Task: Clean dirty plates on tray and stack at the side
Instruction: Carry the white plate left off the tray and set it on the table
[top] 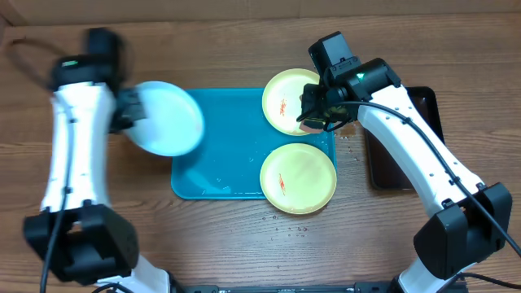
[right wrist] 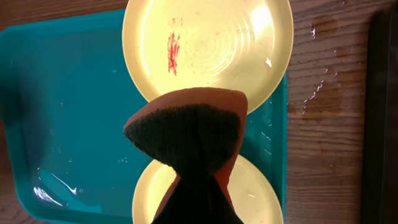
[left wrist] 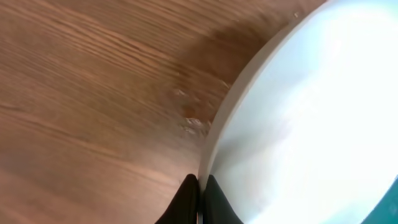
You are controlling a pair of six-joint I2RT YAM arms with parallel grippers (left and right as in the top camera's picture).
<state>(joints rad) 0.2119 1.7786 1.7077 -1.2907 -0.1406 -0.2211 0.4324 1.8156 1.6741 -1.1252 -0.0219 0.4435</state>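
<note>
My left gripper will next bring the plate to the left in the overhead view and down onto the bare wood beside the turquoise tray, which is clear for stacking.
My left gripper [top: 130, 110] is shut on the rim of the whitish-blue plate [top: 167, 118], which hangs over the left edge of the turquoise tray [top: 228, 138]. In the left wrist view the fingers [left wrist: 186, 202] pinch the plate's rim [left wrist: 214, 149] above the wooden table. Two pale yellow plates lie at the tray's right end: the far one [top: 285, 98] and the near one [top: 298, 179], each with a red smear. My right gripper [top: 317, 110] is shut on a brown sponge [right wrist: 186, 130] with a dark scouring face, held over the far plate [right wrist: 208, 43].
A narrow black tray [top: 383, 167] lies on the table right of the turquoise tray, partly under my right arm. Water droplets dot the wood near the tray's right and front edges. Water glints on the tray's floor [right wrist: 56, 186].
</note>
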